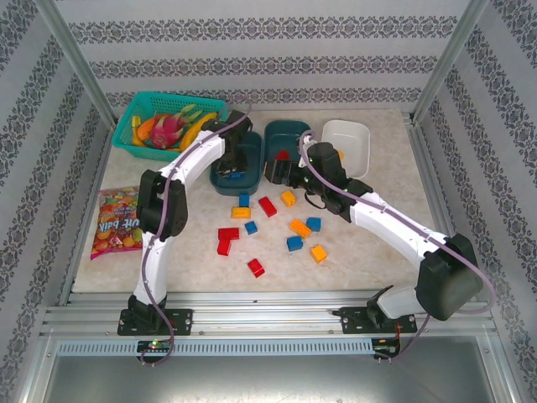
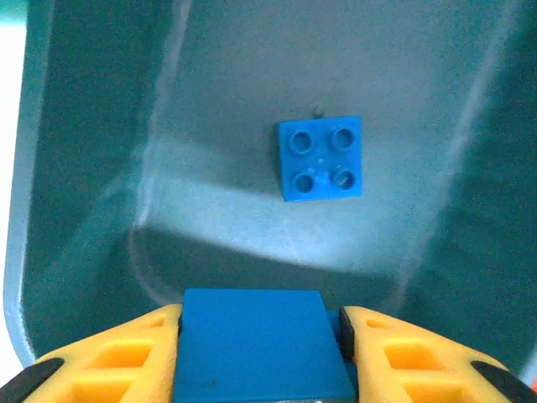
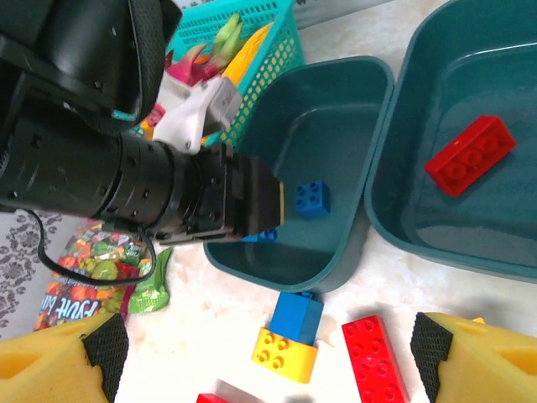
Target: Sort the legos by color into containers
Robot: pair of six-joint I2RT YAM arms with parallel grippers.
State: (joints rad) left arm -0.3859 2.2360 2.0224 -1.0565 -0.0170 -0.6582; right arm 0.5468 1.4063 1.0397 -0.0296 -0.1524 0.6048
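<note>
My left gripper will next go down toward the bare near end of this dark teal container's bottom and let go of the blue lego, since another blue lego is already in the container.
My left gripper (image 2: 262,321) is shut on a blue lego (image 2: 256,348) and hangs inside the left dark teal container (image 2: 101,168), where another blue lego (image 2: 320,158) lies on the floor. From above, that gripper (image 1: 226,172) sits over the same container (image 1: 248,149). The middle teal container (image 1: 294,134) holds a red lego (image 3: 470,155). The white container (image 1: 346,144) stands to the right. My right gripper (image 3: 268,369) is open above loose legos: a blue one (image 3: 295,317), a yellow one (image 3: 285,354) and a red one (image 3: 375,357). Several more legos lie scattered (image 1: 299,227) mid-table.
A light teal mesh basket (image 1: 155,117) with toy fruit stands at the back left. A colourful candy bag (image 1: 117,222) lies at the left edge. The left arm (image 3: 126,193) crosses in front of the right wrist camera. Metal frame posts stand at the table corners.
</note>
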